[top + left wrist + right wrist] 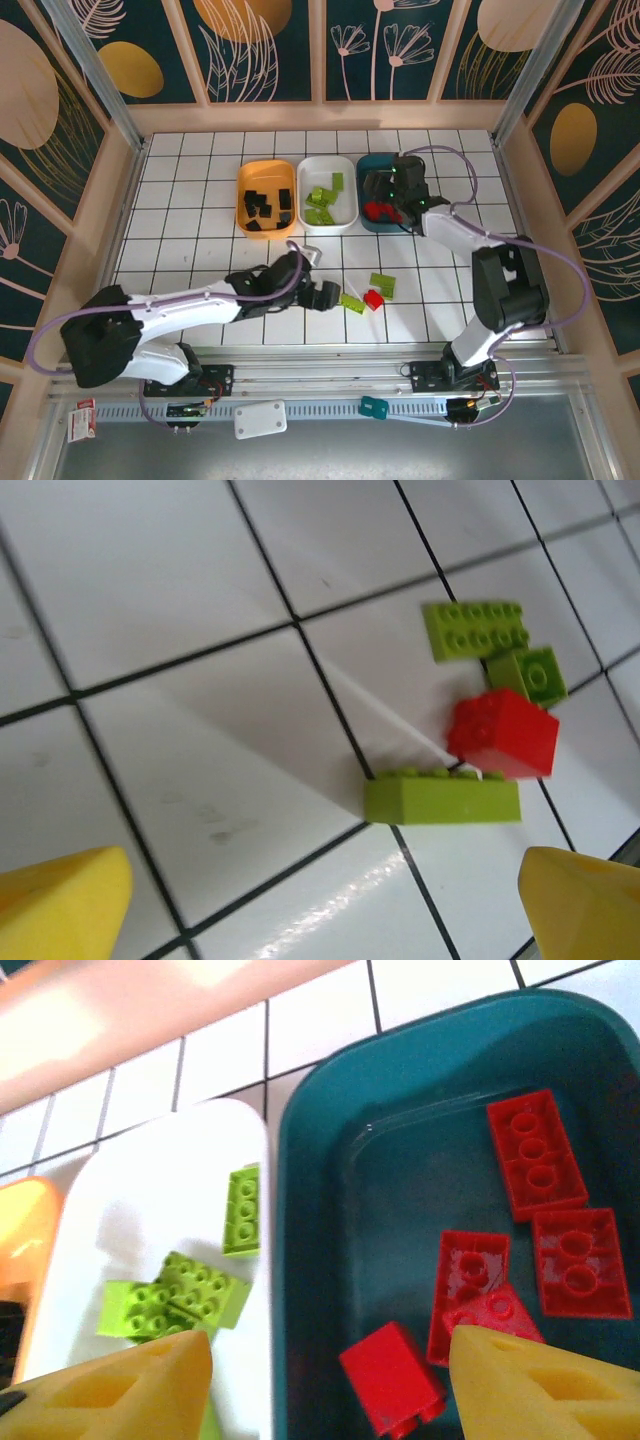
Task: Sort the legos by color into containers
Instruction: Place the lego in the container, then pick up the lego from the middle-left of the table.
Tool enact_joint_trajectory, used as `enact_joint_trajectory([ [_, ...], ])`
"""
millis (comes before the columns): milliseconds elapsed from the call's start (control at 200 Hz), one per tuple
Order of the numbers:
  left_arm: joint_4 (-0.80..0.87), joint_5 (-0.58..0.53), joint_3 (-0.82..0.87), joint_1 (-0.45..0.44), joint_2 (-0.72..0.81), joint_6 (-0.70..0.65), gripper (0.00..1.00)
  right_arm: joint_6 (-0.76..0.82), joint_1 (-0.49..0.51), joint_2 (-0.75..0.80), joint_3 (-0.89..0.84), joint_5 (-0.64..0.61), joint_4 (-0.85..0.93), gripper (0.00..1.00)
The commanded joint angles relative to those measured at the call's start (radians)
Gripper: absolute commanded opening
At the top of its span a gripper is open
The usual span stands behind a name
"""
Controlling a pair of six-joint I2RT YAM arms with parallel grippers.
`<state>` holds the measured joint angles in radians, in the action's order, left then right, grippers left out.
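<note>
Next, the left gripper lowers toward the long green brick (352, 303) (442, 797) and brings its open fingers down around both ends, as it lies nearest in the cluster.
Three containers stand in a row at the back: an orange tray (246, 190) with black legos, a white tray (328, 167) with lime green legos (172, 1295), and a teal tray (300, 1160) with several red legos (535, 1152). My right gripper (330, 1390) hangs open over the teal tray. A red brick (392, 1378) lies loose on the tray floor between its yellow fingers (545, 1385). My left gripper (320, 920) is open low over the table. Just ahead of it lie a long green brick (442, 797), a red brick (502, 733) and two more green bricks (475, 630).
The loose bricks (365, 297) sit in a tight cluster on the tiled table near its front, right of centre. Wooden walls (320, 115) close in the table at the back and sides. A metal rail (330, 355) runs along the near edge.
</note>
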<state>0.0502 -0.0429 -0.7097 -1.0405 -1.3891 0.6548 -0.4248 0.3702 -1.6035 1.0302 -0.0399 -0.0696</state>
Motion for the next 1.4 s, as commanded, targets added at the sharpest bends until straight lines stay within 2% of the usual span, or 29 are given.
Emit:
enact_joint_trajectory([
  [0, 0.034, -0.062, -0.060, -0.079, -0.075, -0.053, 0.99, -0.001, 0.029, 0.109, -0.104, -0.007, -0.034, 0.66],
  [315, 0.036, -0.144, -0.205, -0.186, -0.294, -0.080, 0.98, -0.041, 0.065, 0.282, -0.316, -0.014, -0.064, 0.68],
  [571, 0.053, -0.179, -0.257, -0.188, -0.416, -0.087, 0.97, -0.053, 0.068, 0.413, -0.391, -0.018, -0.050, 0.69],
  [761, 0.056, -0.225, -0.304, -0.188, -0.465, -0.087, 0.93, -0.060, 0.067, 0.492, -0.437, -0.035, -0.043, 0.69],
  [886, 0.043, -0.216, -0.313, -0.188, -0.485, -0.088, 0.91, -0.060, 0.069, 0.515, -0.456, -0.049, -0.038, 0.69],
  [1046, 0.015, -0.205, -0.297, -0.188, -0.490, -0.074, 0.84, -0.067, 0.069, 0.526, -0.481, -0.069, -0.035, 0.69],
  [1176, -0.005, -0.193, -0.271, -0.188, -0.478, -0.058, 0.71, -0.078, 0.069, 0.540, -0.512, -0.079, -0.041, 0.69],
  [1396, -0.022, -0.188, -0.218, -0.187, -0.448, -0.036, 0.57, -0.085, 0.069, 0.566, -0.537, -0.092, -0.032, 0.69],
])
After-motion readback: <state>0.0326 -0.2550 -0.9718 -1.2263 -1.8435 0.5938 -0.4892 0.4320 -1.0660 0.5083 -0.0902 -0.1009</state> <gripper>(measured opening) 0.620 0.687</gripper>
